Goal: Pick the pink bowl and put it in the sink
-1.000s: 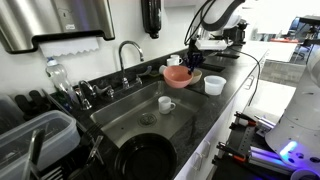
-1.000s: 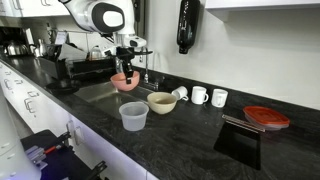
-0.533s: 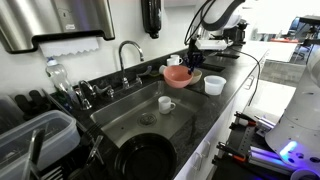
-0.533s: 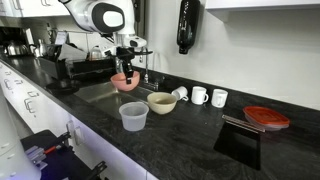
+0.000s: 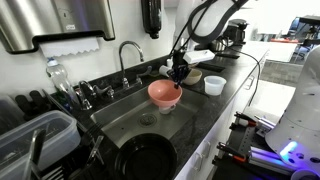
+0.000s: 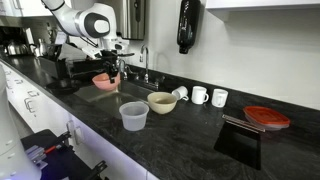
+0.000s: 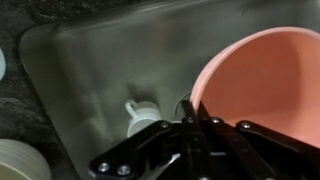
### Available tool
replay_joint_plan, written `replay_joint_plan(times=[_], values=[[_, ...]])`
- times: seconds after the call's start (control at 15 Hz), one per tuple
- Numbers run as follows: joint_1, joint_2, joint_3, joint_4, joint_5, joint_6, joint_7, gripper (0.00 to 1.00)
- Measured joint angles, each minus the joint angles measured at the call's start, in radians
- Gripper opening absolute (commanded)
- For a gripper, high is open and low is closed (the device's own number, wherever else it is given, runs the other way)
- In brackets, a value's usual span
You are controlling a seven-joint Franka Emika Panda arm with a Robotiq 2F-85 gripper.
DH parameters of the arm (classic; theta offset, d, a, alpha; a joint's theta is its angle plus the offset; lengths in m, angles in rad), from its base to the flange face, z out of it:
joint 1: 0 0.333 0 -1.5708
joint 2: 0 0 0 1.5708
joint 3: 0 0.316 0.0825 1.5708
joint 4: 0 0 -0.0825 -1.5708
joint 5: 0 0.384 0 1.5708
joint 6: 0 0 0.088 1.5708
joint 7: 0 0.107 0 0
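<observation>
The pink bowl [image 5: 164, 93] comes down in my gripper into the steel sink [image 5: 125, 120] next, toward the open part of the sink's bottom beside the white cup.
My gripper [image 5: 177, 72] is shut on the rim of the pink bowl [image 5: 164, 93] and holds it in the air over the steel sink [image 5: 125, 120]. In an exterior view the bowl [image 6: 103, 81] hangs over the sink [image 6: 104, 92] below the gripper [image 6: 111, 67]. In the wrist view the bowl [image 7: 262, 80] fills the right side, its rim pinched in the jaws [image 7: 190, 118], with the sink floor [image 7: 110, 70] below. A small white cup [image 7: 142, 117] lies on the sink floor under the bowl.
A chrome faucet [image 5: 128, 50] stands behind the sink. A round black pan [image 5: 145, 160] sits on the counter at the sink's near end. On the counter are a tan bowl [image 6: 161, 102], a clear tub [image 6: 133, 116], white mugs [image 6: 200, 95] and a plastic food container with a red lid [image 6: 265, 117].
The gripper has carried the pink bowl from above the counter, beside the tan bowl, sideways out over the sink and slightly lower.
</observation>
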Motion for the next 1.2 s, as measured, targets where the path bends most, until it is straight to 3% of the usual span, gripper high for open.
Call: replay_joint_plan(times=[0.73,1.2], values=[[0.011,0.355,-0.011,0.203,-0.007,0.04,-0.182,0.01],[0.015,0.453,-0.016,0.244,-0.009,0.08,-0.205,0.01]])
